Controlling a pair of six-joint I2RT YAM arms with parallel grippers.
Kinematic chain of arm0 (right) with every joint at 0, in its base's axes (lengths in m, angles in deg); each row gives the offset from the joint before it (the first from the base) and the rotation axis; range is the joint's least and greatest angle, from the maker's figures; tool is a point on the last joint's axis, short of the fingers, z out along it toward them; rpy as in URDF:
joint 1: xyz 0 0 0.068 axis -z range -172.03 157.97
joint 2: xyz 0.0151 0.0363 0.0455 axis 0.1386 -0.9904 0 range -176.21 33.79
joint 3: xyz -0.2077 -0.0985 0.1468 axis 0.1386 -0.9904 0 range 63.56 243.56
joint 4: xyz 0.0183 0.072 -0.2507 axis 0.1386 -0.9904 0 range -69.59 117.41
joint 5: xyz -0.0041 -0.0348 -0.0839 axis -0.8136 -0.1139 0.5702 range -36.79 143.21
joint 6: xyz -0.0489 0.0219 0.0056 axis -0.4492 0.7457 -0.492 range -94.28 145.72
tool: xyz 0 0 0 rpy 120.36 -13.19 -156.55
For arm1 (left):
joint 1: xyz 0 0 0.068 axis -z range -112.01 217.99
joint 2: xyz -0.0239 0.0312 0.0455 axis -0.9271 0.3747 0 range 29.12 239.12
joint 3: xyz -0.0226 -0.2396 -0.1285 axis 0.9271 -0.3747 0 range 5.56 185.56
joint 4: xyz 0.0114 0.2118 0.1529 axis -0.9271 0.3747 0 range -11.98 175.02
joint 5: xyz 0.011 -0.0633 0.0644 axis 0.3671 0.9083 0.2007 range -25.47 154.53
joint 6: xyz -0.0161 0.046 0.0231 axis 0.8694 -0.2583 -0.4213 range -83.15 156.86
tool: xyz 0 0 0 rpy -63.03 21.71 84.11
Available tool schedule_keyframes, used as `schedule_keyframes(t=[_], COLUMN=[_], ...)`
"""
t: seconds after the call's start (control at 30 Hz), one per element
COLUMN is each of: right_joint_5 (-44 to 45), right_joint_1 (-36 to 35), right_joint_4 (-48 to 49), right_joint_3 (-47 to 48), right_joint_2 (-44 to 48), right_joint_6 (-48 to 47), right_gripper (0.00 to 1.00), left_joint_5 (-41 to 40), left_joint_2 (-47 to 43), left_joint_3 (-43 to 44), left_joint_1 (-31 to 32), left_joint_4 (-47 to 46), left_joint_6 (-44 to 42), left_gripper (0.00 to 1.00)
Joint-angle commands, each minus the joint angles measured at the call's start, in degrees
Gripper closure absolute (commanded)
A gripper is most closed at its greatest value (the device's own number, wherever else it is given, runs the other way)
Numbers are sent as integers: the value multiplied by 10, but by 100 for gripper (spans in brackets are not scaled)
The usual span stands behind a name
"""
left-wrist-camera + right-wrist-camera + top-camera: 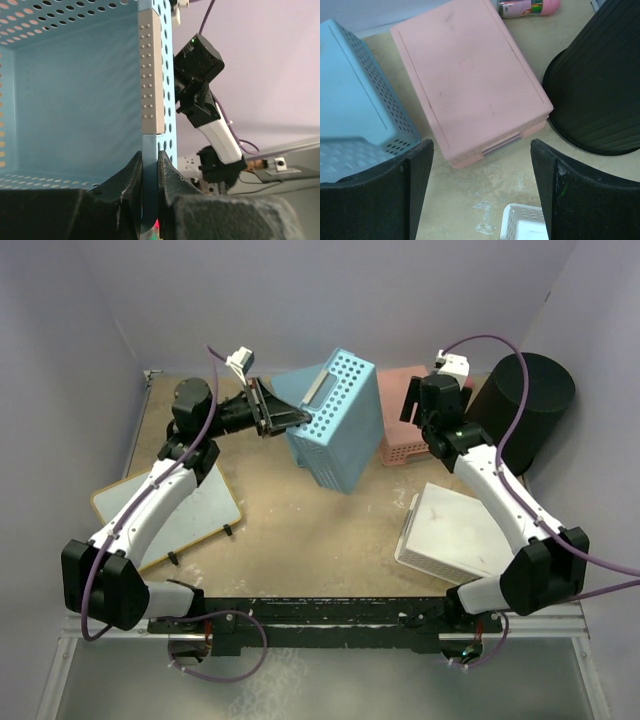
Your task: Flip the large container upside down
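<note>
The blue container's opening faces sideways, so the left gripper will lower back, tip the container with its opening down onto the bare tabletop [343, 522] beside the white basket and release it.
The large container [337, 423] is a light blue perforated basket. It is tipped on its side at the middle back of the table, with its open mouth facing left. My left gripper [292, 418] is shut on its rim. In the left wrist view the blue rim wall [150, 150] is pinched between the two black fingers [127, 175], below a grey strip [151, 75]. My right gripper [418, 408] is open and empty. It hovers over the pink container [470, 75], to the right of the blue container [355, 115].
The pink container [403, 445] lies upside down to the right of the blue one. A black bin [527, 400] stands at the back right. A white basket [455, 535] lies upside down at the right front. A pale board [195, 512] lies at the left. A pink bottle [525, 7] lies behind the pink container.
</note>
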Motion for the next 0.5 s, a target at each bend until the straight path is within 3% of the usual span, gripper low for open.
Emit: schedule_keyframes(t=[0.0,0.47], right_joint_5=[16,4], right_joint_1=[1,1], right_joint_4=[7,14], right_joint_3=[25,3], right_joint_2=[29,45], right_joint_6=[-9,-19], right_gripper=[19,19], left_joint_5=[44,59], left_joint_2=[-17,-29], left_joint_3=[-48,-233], left_joint_1=[6,15], left_joint_4=[-184,-281], left_joint_6=[128,241], left_gripper=[100,100])
